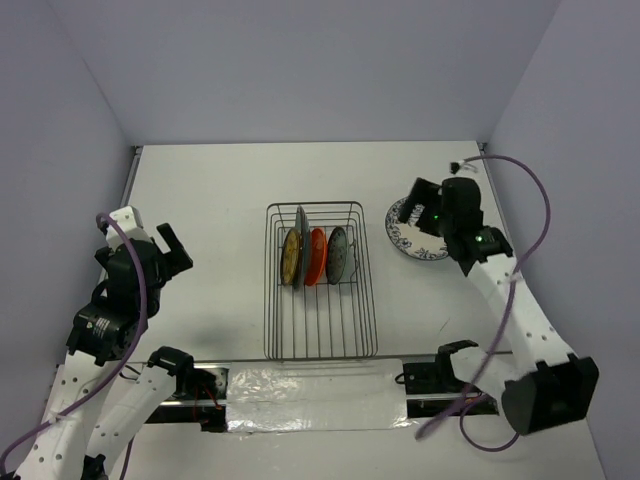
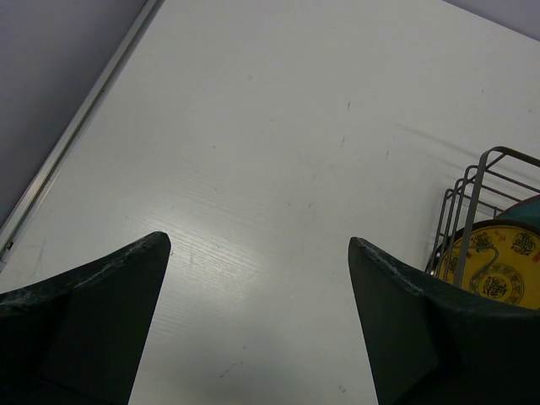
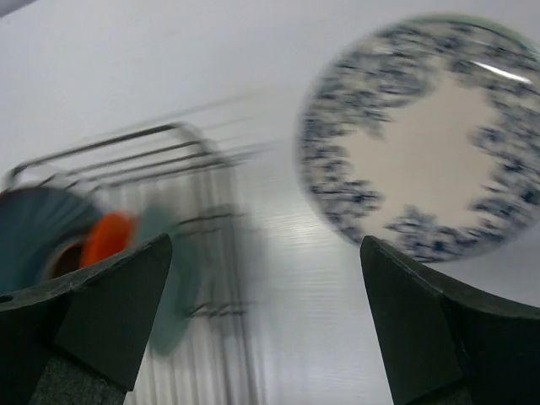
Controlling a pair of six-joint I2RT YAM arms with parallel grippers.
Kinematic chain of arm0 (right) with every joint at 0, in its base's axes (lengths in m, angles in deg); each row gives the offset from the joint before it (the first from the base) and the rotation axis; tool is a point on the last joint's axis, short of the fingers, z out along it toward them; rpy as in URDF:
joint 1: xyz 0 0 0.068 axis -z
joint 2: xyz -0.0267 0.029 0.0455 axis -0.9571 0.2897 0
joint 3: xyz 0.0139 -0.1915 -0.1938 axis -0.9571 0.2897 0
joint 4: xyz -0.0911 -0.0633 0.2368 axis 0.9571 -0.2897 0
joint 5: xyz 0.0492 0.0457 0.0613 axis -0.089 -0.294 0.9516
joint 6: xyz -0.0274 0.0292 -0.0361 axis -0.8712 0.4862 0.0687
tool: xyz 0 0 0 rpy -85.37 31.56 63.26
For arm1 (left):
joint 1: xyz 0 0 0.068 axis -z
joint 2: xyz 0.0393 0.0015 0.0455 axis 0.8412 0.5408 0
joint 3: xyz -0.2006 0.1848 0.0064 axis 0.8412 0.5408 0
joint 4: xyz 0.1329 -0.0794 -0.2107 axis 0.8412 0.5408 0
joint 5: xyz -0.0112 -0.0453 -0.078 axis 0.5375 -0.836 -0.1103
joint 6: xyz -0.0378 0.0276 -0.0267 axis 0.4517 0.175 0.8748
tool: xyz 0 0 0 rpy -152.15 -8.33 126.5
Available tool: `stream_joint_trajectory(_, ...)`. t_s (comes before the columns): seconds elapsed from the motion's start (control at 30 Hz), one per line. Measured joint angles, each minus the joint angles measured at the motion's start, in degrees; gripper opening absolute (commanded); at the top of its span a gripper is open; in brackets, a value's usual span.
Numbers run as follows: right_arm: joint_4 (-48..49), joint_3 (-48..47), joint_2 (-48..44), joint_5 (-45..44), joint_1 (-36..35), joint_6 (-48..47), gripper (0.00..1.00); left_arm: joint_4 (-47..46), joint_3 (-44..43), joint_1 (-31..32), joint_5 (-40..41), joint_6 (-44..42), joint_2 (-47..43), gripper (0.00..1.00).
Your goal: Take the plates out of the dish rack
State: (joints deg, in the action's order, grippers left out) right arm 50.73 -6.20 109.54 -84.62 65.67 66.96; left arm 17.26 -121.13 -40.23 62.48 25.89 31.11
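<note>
My right gripper needs to go left in the top view next, over the rack, and close on the teal plate's upper rim [image 1: 303,245] [image 3: 42,215], since it stands above its neighbours.
The wire dish rack [image 1: 316,205] stands mid-table. Upright in it are a yellow-amber plate [image 1: 290,258], a larger dark teal plate [image 1: 300,240], an orange-red plate [image 1: 316,257] and a grey speckled plate [image 1: 338,254]. The pale blue patterned plate [image 1: 408,243] lies flat on the table right of the rack, also in the right wrist view [image 3: 422,135]. My right gripper [image 1: 419,208] hovers open and empty over its left edge. My left gripper [image 1: 177,250] is open and empty, well left of the rack. The left wrist view shows the rack corner [image 2: 472,190] and yellow plate [image 2: 498,270].
Purple walls close in the table on the left, back and right. A metal rail [image 1: 128,185] runs along the left edge. A plastic-covered strip [image 1: 310,395] and black arm mounts lie along the near edge. The right wrist view is motion-blurred.
</note>
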Motion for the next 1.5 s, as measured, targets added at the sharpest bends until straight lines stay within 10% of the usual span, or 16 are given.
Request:
stream_joint_trajectory(0.23, -6.6, -17.1, 1.9, -10.8, -35.2, -0.3, 0.88, 0.0, 0.0, 0.0, 0.0, 0.0, 0.2, 0.99)
stream_joint_trajectory(0.5, -23.2, -38.8, 27.2, -31.5, -55.2, 7.5, 0.86, 0.1, 0.0, 0.0, 0.0, 0.0, 0.3, 1.00)
stream_joint_trajectory(0.87, -44.5, -61.6, 52.3, -45.4, -59.5, 15.1, 0.58, 0.0, 0.0, 0.0, 0.0, 0.0, -0.5, 1.00)
stream_joint_trajectory(1.5, -48.9, -65.5, 57.6, -50.2, -58.6, 16.2, 0.09, 0.0, 0.0, 0.4, 0.0, 0.0, -1.6, 1.00)
